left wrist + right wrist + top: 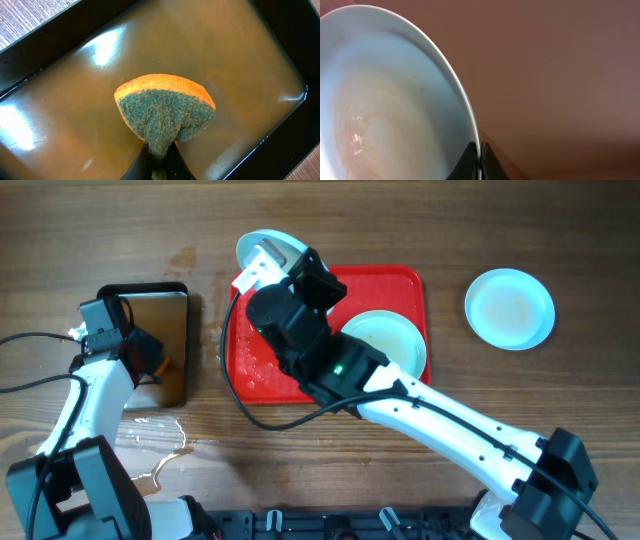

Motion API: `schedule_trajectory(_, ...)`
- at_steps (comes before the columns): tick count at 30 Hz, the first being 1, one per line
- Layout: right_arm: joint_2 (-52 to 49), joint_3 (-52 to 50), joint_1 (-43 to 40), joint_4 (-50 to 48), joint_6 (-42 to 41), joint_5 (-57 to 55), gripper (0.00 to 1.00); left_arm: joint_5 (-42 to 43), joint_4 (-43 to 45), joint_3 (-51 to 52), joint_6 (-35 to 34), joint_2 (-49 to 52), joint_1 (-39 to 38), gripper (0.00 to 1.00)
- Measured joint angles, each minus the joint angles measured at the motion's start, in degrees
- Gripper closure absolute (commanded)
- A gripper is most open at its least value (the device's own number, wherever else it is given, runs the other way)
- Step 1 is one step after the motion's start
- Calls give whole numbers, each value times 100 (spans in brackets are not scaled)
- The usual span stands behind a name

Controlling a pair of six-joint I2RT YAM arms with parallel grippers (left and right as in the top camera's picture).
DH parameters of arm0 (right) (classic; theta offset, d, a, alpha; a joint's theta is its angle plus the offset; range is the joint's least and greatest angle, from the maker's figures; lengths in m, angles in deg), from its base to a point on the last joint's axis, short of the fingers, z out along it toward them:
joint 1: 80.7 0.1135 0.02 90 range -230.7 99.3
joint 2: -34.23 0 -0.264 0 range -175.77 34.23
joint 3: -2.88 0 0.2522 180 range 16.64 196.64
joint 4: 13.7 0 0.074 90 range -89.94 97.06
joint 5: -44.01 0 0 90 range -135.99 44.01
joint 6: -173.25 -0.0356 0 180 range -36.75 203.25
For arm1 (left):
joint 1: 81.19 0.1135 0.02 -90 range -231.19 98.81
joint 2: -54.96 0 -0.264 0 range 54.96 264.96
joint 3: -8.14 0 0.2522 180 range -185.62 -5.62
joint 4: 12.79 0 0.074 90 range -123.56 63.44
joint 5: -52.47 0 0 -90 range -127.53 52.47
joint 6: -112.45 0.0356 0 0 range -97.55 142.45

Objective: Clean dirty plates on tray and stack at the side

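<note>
My plate goes over and down onto the third plate next, below and to the gripper's right in the overhead view, and my right gripper releases it there.
The red tray [400, 285] lies at the table's middle. My right gripper [480, 150] is shut on the rim of a pale blue-white plate [385, 100] and holds it tilted over the tray's far left corner; in the overhead view the plate [262, 248] sticks out above the arm. A second plate [385, 340] lies on the tray, partly under my right arm. A third plate [510, 307] sits on the table to the right. My left gripper [159, 150] is shut on an orange and green sponge [165, 107] over the black pan.
The black pan [178, 340] holds brownish liquid and stands left of the tray. Water is spilled on the wood [165, 445] near the front left. A black cable [240, 395] loops along the tray's left edge.
</note>
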Motion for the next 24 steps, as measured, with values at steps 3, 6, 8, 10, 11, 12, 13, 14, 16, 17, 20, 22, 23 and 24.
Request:
schedule_trajectory(3, 0, 0, 11, 57, -31, -297, 96, -2, 0, 0, 13, 0, 0, 96)
schedule_trajectory(6, 2, 42, -70, 835, -968, -339, 96, 0, -2, 0, 13, 0, 0, 96)
schedule_trajectory(8, 2, 66, -223, 1449, -2057, -61, 96, -2, -2, 0, 13, 0, 0, 96)
schedule_trajectory(10, 17, 109, -654, 2227, -2942, 914, 96, -2, -7, 0, 15, 0, -2, 96)
schedule_trajectory(11, 66, 111, -960, 2455, -3434, 1475, 96, 0, -15, 0, 13, 0, 0, 96)
schedule_trajectory(12, 133, 111, -1423, 2583, -3958, 2203, 96, -4, -24, 0, 15, 0, 0, 96)
schedule_trajectory(13, 186, 114, -1878, 2616, -4336, 2855, 96, -2, -31, 0, 15, 0, 0, 96)
schedule_trajectory(14, 284, 114, -2520, 2643, -4739, 3624, 96, -2, -31, 0, 15, 0, -2, 96)
schedule_trajectory(16, 422, 144, -3759, 2684, -5289, 4951, 96, 7, -31, 0, 17, 0, 0, 96)
schedule_trajectory(17, 457, 179, -4376, 2780, -5445, 5425, 96, 4, -28, 0, 31, 0, -2, 96)
schedule_trajectory(20, 483, 219, -6277, 3401, -5757, 6378, 96, 4, -28, 0, 33, 0, 0, 96)
schedule_trajectory(22, 479, 212, -7069, 3617, -5764, 6599, 96, 0, -28, 0, 33, 0, -2, 96)
schedule_trajectory(23, 479, 195, -7418, 3672, -5764, 6686, 96, 7, -28, 0, 33, 0, -2, 96)
schedule_trajectory(24, 476, 155, -7643, 3672, -5770, 6728, 96, 7, -28, 0, 35, 0, -2, 96)
